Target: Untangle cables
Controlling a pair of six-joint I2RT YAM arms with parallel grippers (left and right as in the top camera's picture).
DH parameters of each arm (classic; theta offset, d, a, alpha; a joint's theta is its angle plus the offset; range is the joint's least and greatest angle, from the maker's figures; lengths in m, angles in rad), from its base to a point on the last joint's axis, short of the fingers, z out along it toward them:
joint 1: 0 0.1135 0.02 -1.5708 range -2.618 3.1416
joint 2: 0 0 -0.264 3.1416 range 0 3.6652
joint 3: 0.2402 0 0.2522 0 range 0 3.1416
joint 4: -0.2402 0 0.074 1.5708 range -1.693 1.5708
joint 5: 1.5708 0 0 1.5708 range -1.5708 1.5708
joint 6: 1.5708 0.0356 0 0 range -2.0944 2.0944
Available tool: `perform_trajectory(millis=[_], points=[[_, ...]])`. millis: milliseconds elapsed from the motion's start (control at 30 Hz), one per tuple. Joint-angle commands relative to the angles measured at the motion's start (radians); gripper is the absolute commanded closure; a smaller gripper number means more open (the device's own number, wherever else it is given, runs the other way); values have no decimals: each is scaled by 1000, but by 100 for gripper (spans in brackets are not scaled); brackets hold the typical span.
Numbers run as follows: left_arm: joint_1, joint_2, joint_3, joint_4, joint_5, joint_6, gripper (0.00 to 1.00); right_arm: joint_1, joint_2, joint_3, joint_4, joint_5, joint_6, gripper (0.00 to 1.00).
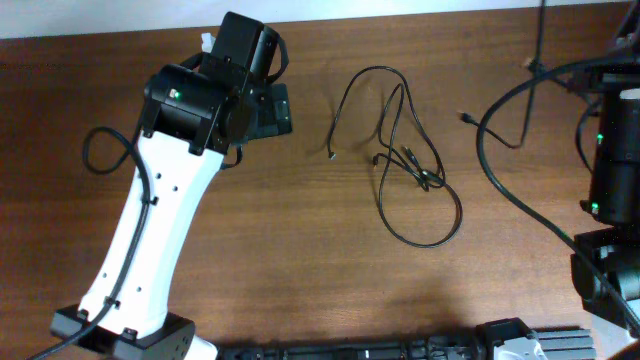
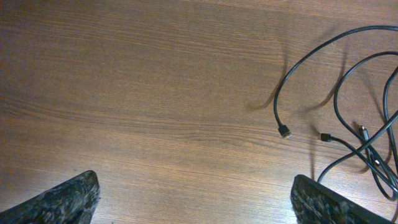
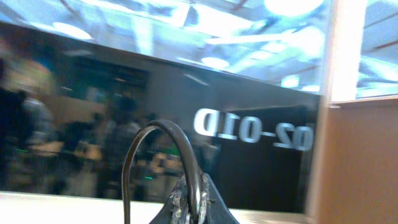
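Note:
My right gripper swings below and to its right in the overhead view next, lowers and releases the cord, since the tabletop there is clear of the tangle.
The cables (image 1: pixel 415 168) lie in a loose tangle of thin black loops on the wooden table (image 1: pixel 300 240), right of centre. One plug end (image 1: pixel 331 156) points toward my left gripper (image 1: pixel 272 110), which hovers just left of the tangle. In the left wrist view the left gripper (image 2: pixel 196 208) is open with bare wood between its fingertips (image 2: pixel 68 199). The cables (image 2: pixel 339 93) and two plug ends (image 2: pixel 285 131) lie at its right. My right gripper (image 3: pixel 193 208) is shut and points up at the room, away from the table. A thick black wire (image 3: pixel 134 155) arches past its tips.
The right arm (image 1: pixel 610 150) stands at the table's right edge with thick black wires (image 1: pixel 487 160) looping beside it. A small plug (image 1: pixel 466 117) on a thin cord hangs from my right gripper near those wires. The left arm's white link (image 1: pixel 150 240) crosses the left side.

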Motion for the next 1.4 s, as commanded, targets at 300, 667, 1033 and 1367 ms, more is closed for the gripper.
perform_trajectory(millis=[300,667,1033,1367], points=[[3,-17,16,0,-7,-9,1,-338,120,21,-68,446,-215,96],[3,-17,16,0,-7,-9,1,-832,275,21,-372,372,532,96],[3,-17,16,0,-7,-10,1,-1168,314,21,-712,54,879,96],[3,-17,16,0,-7,-10,1,-1381,390,21,-869,11,939,87]])
